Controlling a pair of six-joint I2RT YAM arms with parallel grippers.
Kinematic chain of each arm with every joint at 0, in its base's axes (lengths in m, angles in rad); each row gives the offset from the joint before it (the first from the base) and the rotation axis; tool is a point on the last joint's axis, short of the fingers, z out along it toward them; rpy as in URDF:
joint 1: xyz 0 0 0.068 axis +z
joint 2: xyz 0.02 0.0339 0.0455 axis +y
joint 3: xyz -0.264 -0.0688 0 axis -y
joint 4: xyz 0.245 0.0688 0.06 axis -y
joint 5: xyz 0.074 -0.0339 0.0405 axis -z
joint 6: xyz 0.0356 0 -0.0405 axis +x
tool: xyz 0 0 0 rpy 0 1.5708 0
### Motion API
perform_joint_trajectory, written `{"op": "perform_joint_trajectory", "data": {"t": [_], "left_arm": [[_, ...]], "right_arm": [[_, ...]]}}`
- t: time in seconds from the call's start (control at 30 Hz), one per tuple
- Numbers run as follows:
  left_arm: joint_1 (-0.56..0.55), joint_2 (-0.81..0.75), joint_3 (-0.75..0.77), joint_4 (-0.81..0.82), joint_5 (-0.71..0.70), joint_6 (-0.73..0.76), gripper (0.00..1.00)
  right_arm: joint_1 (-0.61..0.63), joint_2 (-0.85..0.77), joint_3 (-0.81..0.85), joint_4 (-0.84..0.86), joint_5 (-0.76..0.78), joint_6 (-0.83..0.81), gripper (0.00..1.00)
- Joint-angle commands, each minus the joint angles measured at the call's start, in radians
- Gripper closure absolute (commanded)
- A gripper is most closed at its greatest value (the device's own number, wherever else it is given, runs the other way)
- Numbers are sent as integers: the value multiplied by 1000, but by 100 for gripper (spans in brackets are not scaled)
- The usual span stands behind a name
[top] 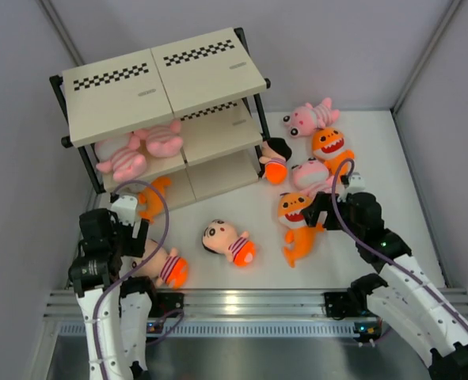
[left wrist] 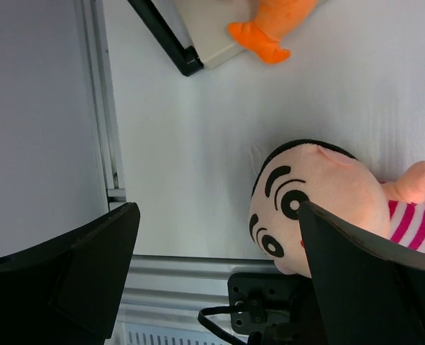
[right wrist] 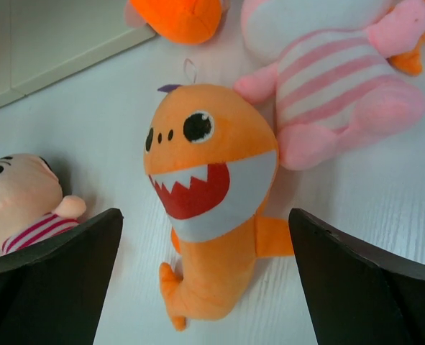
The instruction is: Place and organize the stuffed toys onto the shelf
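Note:
The orange shark's bottom side point(top: 300, 237) point(right wrist: 221, 267) is slimmer than its head and is below and back from my right gripper, so my right gripper needs to lower its open fingers back around it next.
The shelf point(top: 166, 79) stands at the far left; two pink striped animals point(top: 138, 150) lie on its middle board and an orange fish point(top: 153, 198) on the bottom board. My left gripper point(top: 127, 237) is open and empty, over the table. In its wrist view the gripper point(left wrist: 219, 215) has a striped-shirt doll's head point(left wrist: 313, 208) below its right finger, not touching it. My right gripper point(top: 321, 210) is open above an orange shark point(top: 297, 226). In its wrist view the gripper point(right wrist: 205, 215) straddles that shark point(right wrist: 205, 180) without touching it.
Another doll point(top: 230, 241) lies mid-table and a third point(top: 275, 162) by the shelf's right leg. Two pink animals point(top: 313, 117) point(top: 313, 174) and another shark point(top: 329, 145) lie at the far right. A metal rail point(top: 241, 301) runs along the near edge. Walls enclose both sides.

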Motion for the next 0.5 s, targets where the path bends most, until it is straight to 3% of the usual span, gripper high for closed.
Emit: {"op": "perform_joint_trajectory", "data": {"t": [0.0,0.13,0.23,0.37,0.47], "left_arm": [[5,-25,-1,72,-84,-46,2],[7,-39,76,90,-181,-111,2],[5,-49,81,95,-94,-28,2],[5,-2,118,93,-40,-98,2],[5,21,119,95,-49,-120,2]], "right_arm": [[-14,-41,45,-75,-44,52,1],[-14,-96,75,-114,-73,109,1],[-16,-114,107,-215,-15,199,1],[-16,-145,100,-299,1,204,1],[-16,-154,34,-260,10,239,8]]}}
